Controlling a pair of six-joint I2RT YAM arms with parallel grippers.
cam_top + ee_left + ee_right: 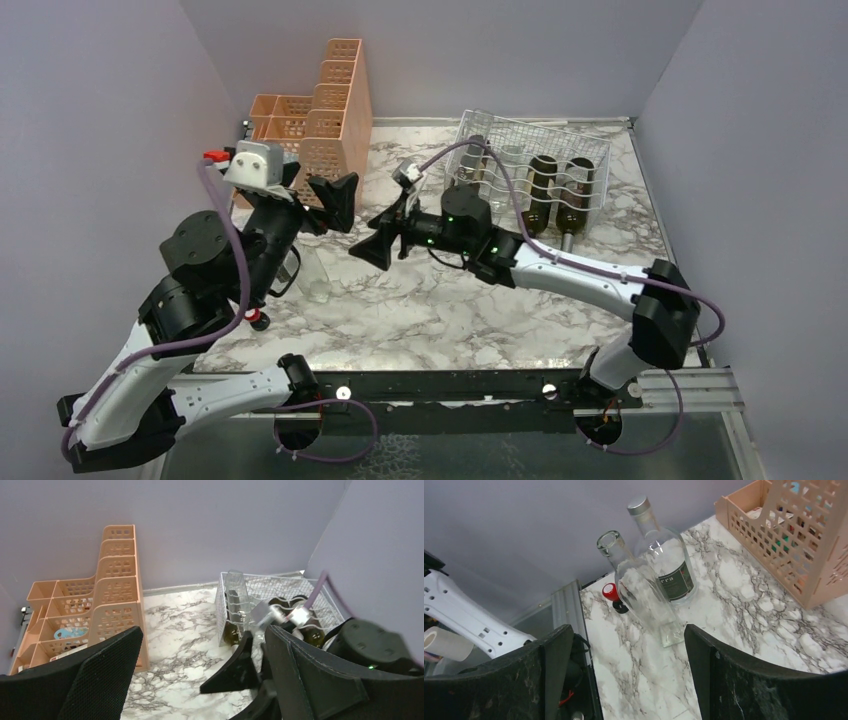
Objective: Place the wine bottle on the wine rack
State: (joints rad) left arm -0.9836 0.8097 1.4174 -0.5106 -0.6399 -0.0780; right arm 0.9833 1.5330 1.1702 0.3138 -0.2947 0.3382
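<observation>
The square bottle's bare neck point(615, 548) is free to the left of my right gripper in the top view. The gripper needs to slide its open fingers that way around it next.
Two clear glass wine bottles stand near the table's left edge: an uncapped square one point(644, 597) and, behind it, a silver-capped one with a dark label point(665, 562). In the top view clear bottles point(315, 275) show below the left arm and in the wine rack. My right gripper point(626, 675) is open and empty, a short way from the square bottle. My left gripper point(200, 680) is open too, raised and facing the wine rack point(300, 587), with a right finger point(235, 667) in front of it. The silvery wire wine rack point(590, 150) at the back right holds dark and clear bottles.
A peach perforated stepped organizer point(320, 120) stands at the back left, close behind the left gripper point(320, 190). A small red-capped object point(610, 591) lies by the bottles at the table's edge. The right gripper point(385, 232) and left gripper are close together. Walls enclose three sides.
</observation>
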